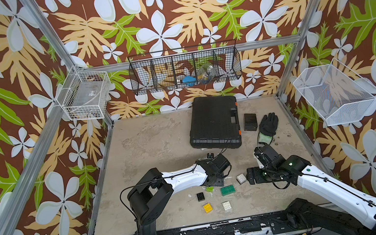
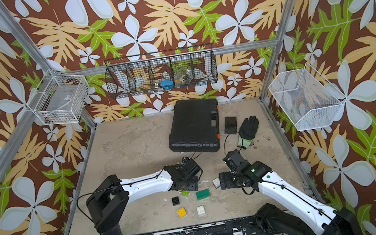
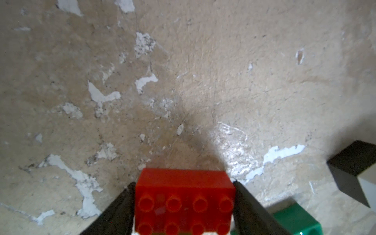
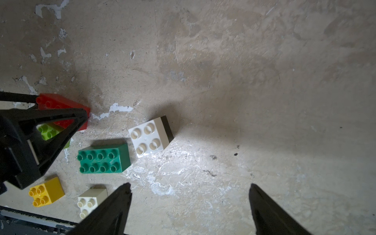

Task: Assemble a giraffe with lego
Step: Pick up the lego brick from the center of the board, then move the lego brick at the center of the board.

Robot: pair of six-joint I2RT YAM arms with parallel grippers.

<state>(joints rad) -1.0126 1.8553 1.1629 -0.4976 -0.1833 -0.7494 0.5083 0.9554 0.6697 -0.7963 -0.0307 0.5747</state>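
The pair of bricks lies below my right gripper on the dark green brick's side. The gripper shifts toward that brick and down onto the pair's white brick (image 1: 241,178) (image 4: 146,138) next.
My left gripper (image 3: 183,182) is shut on a red lego brick (image 3: 184,200), one finger on each short end, low over the floor. In the right wrist view the red brick (image 4: 59,103) sits partly over a lime green brick (image 4: 47,130); I cannot tell if they are joined. Loose lego lies nearby: a dark green brick (image 1: 227,189), a white-on-black pair (image 1: 241,178), a black one (image 1: 200,196), a yellow one (image 1: 207,207) and a white one (image 1: 227,205). My right gripper (image 4: 189,185) is open over bare floor beside the white-on-black pair (image 4: 150,137). No giraffe is in view.
A black case (image 1: 213,121), a small black box (image 1: 249,121) and a black glove (image 1: 268,124) lie at the back of the floor. Wire baskets (image 1: 185,68) hang on the walls. A metal rail (image 1: 201,234) runs along the front edge.
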